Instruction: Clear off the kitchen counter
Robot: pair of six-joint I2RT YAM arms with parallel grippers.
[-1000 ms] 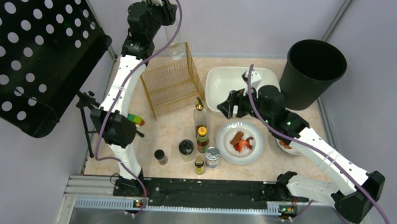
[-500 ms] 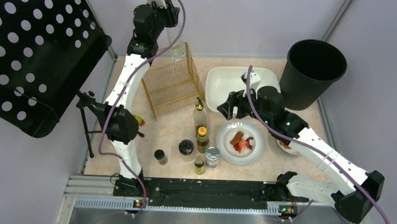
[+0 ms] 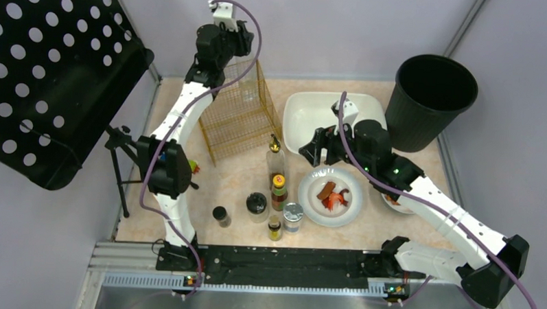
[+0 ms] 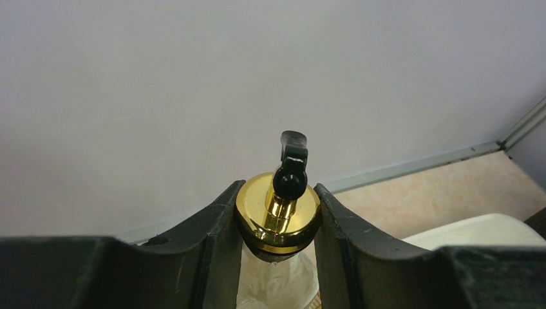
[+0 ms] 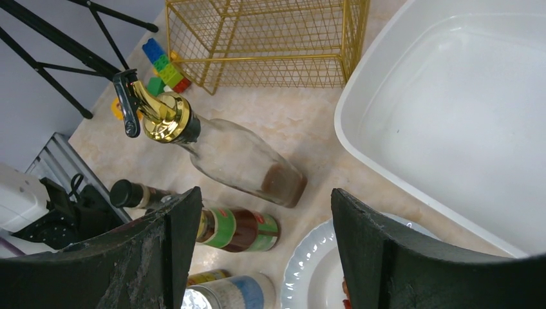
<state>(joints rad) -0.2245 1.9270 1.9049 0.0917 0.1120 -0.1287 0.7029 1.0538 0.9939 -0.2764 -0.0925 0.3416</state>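
Note:
My left gripper lowers the glass bottle, still raised over the basket, toward the basket's far end next and releases the bottle's neck.
The kitchen counter is pale beige marble between grey walls. My left gripper is raised at the back, over the gold wire basket. It is shut on the neck of a clear glass bottle with a gold cap and black spout; in the left wrist view the gripper pinches just under the cap. My right gripper is open and empty, hovering between the white tub and a white plate of food scraps. In the right wrist view the gripper is to the right of a second gold-capped bottle.
Several bottles and jars stand in a cluster on the counter: a green-label sauce bottle, a black-lid jar, a can. A black bin stands back right. Toy bricks lie at the left. A black perforated panel on a tripod stands left.
My left arm has come down with the bottle over the wire basket. The right arm has barely moved.

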